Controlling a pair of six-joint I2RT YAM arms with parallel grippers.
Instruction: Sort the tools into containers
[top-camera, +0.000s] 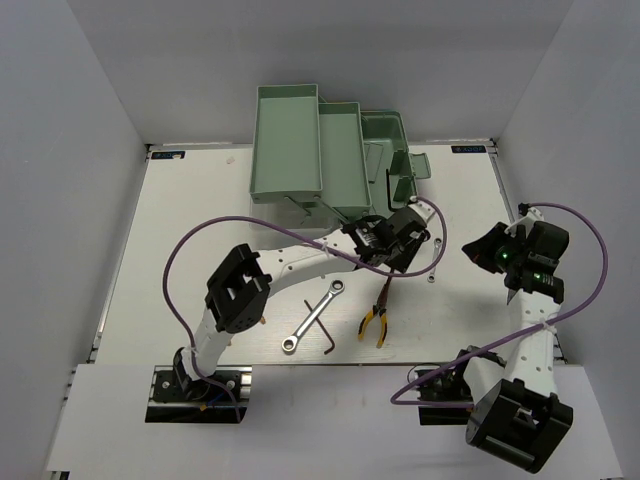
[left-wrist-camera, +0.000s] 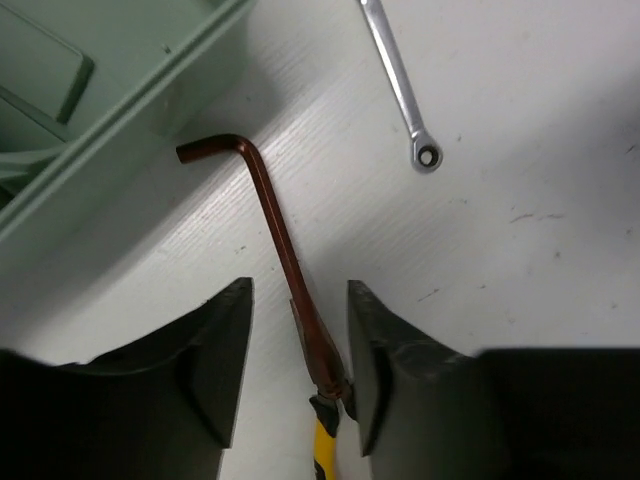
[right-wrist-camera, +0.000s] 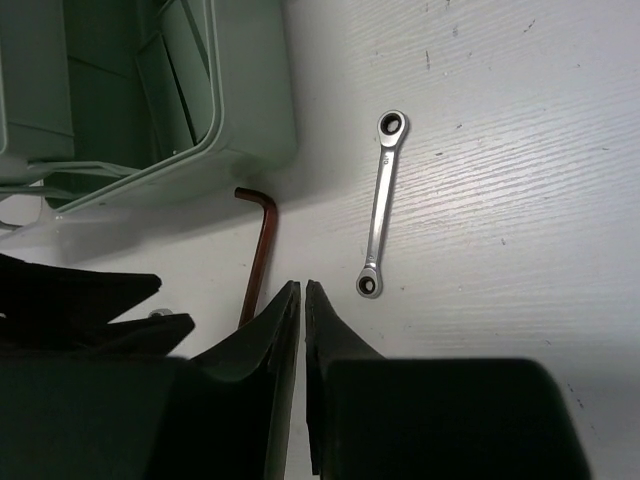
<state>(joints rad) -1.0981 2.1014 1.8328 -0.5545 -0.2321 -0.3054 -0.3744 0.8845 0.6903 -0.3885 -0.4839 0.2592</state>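
Note:
The reddish-brown hex key's long stem is already below the gap between the open fingers, so my left gripper should lower onto it next and close.
The mint-green toolbox (top-camera: 300, 140) stands open at the back centre. My left gripper (left-wrist-camera: 300, 290) is open, low over the table just in front of it (top-camera: 405, 240). A reddish-brown L-shaped hex key (left-wrist-camera: 268, 205) lies between its fingers, untouched, over the nose of yellow-handled pliers (top-camera: 378, 315). A small silver wrench (right-wrist-camera: 383, 205) lies to the right (top-camera: 437, 258). My right gripper (right-wrist-camera: 302, 288) is shut and empty, held near that wrench (top-camera: 485, 250). A larger silver ratchet wrench (top-camera: 315, 316) and a dark hex key (top-camera: 330, 335) lie near the front.
The toolbox wall (left-wrist-camera: 110, 150) is close on the left of my left gripper. My left gripper's dark body (right-wrist-camera: 80, 310) shows at the left of the right wrist view. Purple cables loop over both arms. Grey walls enclose the table.

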